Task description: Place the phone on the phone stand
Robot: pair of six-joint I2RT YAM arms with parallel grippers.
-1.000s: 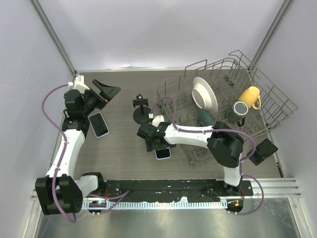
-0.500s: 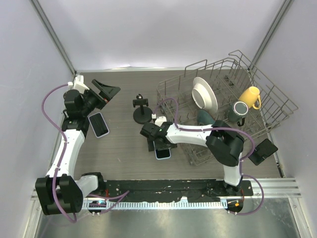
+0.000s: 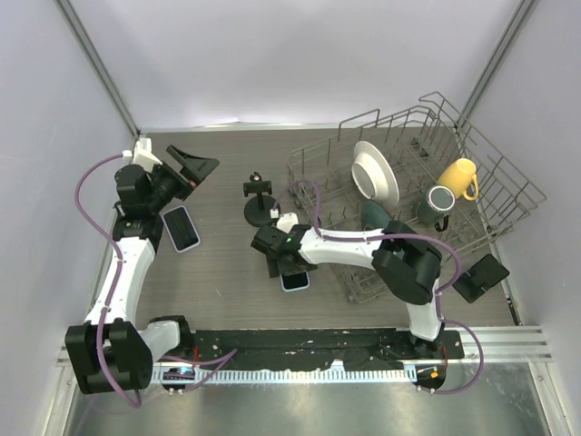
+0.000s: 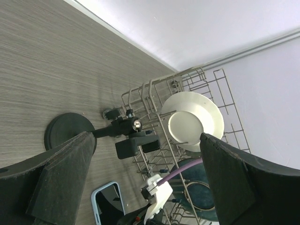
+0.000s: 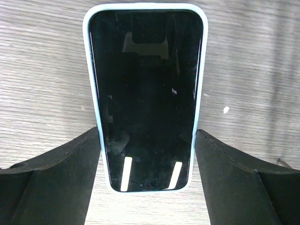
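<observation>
I will move my left gripper back and to the right in the top view next, onto the phone's far end point(image 4: 108, 191), because my right gripper's fingers leave that end clear.
The phone point(image 5: 146, 93), black screen with a pale blue rim, lies flat on the wooden table point(image 3: 218, 272); in the top view point(image 3: 294, 281) it is at the middle front. My right gripper point(image 5: 146, 133) reaches down over its near end, with a finger touching each long side. It also shows in the left wrist view point(image 4: 108, 204). The phone stand point(image 3: 260, 204) is upright just behind it, with a disc base point(image 4: 70, 131) and a clamp head point(image 4: 133, 143). My left gripper point(image 3: 186, 168) is wide open and empty, held up at the back left.
A second phone point(image 3: 181, 227) lies on the table at the left, below my left gripper. A wire dish rack point(image 3: 490, 173) fills the right side, holding a white plate point(image 3: 375, 173), a yellow mug point(image 3: 457, 177), a dark green mug and a dark green plate point(image 3: 438, 202).
My right gripper has shifted slightly left and the phone has slid a little left with it. The left arm has barely moved.
</observation>
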